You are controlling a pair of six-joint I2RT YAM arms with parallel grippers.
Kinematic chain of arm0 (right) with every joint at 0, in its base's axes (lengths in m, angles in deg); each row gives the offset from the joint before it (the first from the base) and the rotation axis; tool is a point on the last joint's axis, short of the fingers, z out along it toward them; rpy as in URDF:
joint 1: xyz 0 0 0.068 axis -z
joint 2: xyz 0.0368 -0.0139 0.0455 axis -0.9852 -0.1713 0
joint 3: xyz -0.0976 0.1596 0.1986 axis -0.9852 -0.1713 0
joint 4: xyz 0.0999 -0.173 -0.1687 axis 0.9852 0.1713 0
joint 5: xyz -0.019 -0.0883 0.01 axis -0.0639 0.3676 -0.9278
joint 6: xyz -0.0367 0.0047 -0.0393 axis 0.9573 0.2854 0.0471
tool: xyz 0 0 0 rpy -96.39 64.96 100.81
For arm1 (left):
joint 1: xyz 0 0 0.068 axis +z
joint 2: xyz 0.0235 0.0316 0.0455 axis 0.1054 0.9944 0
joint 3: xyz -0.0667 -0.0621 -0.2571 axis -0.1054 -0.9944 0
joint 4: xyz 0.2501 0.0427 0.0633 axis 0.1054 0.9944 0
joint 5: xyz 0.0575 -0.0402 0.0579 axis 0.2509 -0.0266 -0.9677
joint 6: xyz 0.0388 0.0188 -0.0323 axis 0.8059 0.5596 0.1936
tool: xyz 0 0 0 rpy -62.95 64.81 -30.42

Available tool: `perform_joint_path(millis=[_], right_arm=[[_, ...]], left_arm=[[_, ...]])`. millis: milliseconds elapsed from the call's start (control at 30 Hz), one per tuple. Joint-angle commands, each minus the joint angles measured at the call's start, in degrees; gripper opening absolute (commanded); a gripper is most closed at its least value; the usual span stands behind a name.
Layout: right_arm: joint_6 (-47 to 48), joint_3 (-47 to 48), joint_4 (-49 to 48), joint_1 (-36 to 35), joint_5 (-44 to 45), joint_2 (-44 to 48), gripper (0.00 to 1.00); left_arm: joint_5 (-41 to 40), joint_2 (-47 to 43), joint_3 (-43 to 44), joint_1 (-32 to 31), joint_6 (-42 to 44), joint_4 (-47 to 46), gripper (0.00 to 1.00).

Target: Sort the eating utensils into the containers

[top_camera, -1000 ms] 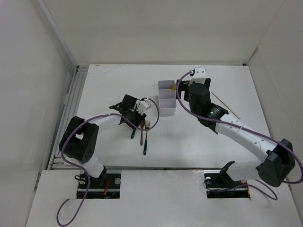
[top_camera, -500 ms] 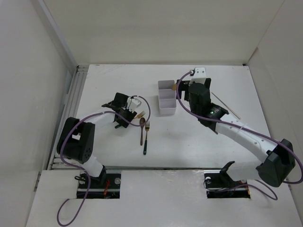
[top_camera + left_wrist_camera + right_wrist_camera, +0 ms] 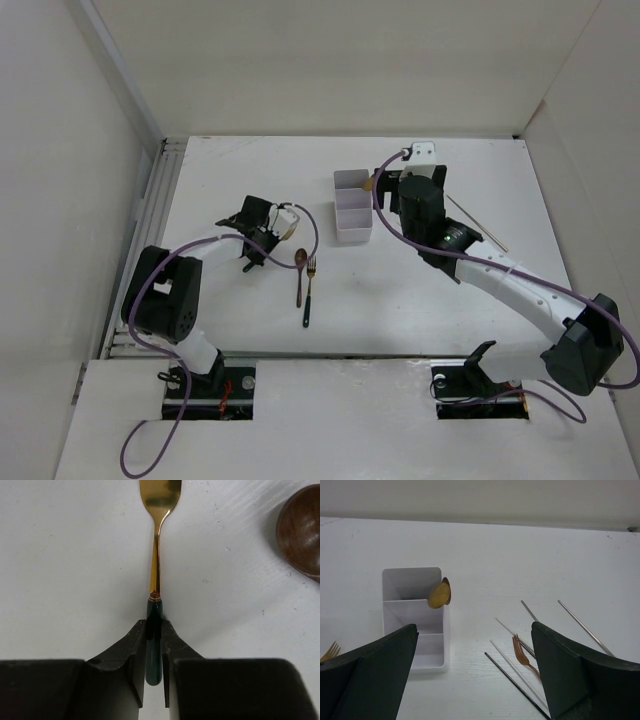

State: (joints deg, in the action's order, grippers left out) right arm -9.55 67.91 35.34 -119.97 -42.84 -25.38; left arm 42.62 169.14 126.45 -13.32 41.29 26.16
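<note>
My left gripper lifts outward and to the right in the top view next, releasing the gold-headed fork into the box's middle section (image 3: 352, 199). That section is empty.
My left gripper (image 3: 154, 630) is shut on the dark green handle of a gold-headed fork (image 3: 157, 555), low over the table; its head points away from me. In the top view this gripper (image 3: 268, 241) is left of a brown spoon (image 3: 299, 275) and a dark-handled fork (image 3: 308, 292) lying side by side. The spoon's bowl (image 3: 301, 535) shows at the right of the left wrist view. The white three-compartment box (image 3: 352, 206) holds a gold spoon (image 3: 439, 594) leaning on its rim. My right gripper (image 3: 474, 627) is open and empty above the table beside the box (image 3: 414, 630).
Several thin chopsticks (image 3: 520, 672) and a copper fork (image 3: 524, 654) lie right of the box under my right gripper. One silvery chopstick (image 3: 476, 223) shows in the top view. Enclosure walls stand at the back and both sides.
My left gripper has moved left, away from the spoon and fork on the table, with the gold-headed fork in it. The right arm has not moved.
</note>
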Motion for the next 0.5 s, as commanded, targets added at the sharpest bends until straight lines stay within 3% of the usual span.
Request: perform_joint_path(millis=[0, 100, 200, 233, 300, 467], right_arm=[[0.33, 0.20, -1.08, -0.60, 1.06, 1.93, 1.00], [-0.90, 0.20, -1.08, -0.60, 1.06, 0.88, 1.00], [-3.43, 0.81, -1.61, 2.82, -4.63, -0.44, 1.00], [-4.41, 0.82, -2.65, 7.36, -13.44, -0.45, 1.00], [-5.82, 0.20, -4.76, 11.25, -20.27, -0.97, 0.98], [-0.56, -1.03, -9.51, 15.31, -24.60, -1.50, 0.98]], left_arm=[[-0.69, 1.64, 0.84, 0.48, -3.17, 3.76, 0.00], [-0.70, -1.07, 1.99, 1.18, -7.13, 5.34, 0.00], [-0.70, -7.29, 3.83, 2.76, -10.20, 4.83, 0.00], [1.21, -9.06, 5.05, 2.76, -10.21, 4.82, 0.00], [2.98, -14.93, 6.12, 2.76, -10.99, 3.78, 0.00], [11.59, -25.33, 6.04, 1.81, -10.39, -11.05, 0.00]])
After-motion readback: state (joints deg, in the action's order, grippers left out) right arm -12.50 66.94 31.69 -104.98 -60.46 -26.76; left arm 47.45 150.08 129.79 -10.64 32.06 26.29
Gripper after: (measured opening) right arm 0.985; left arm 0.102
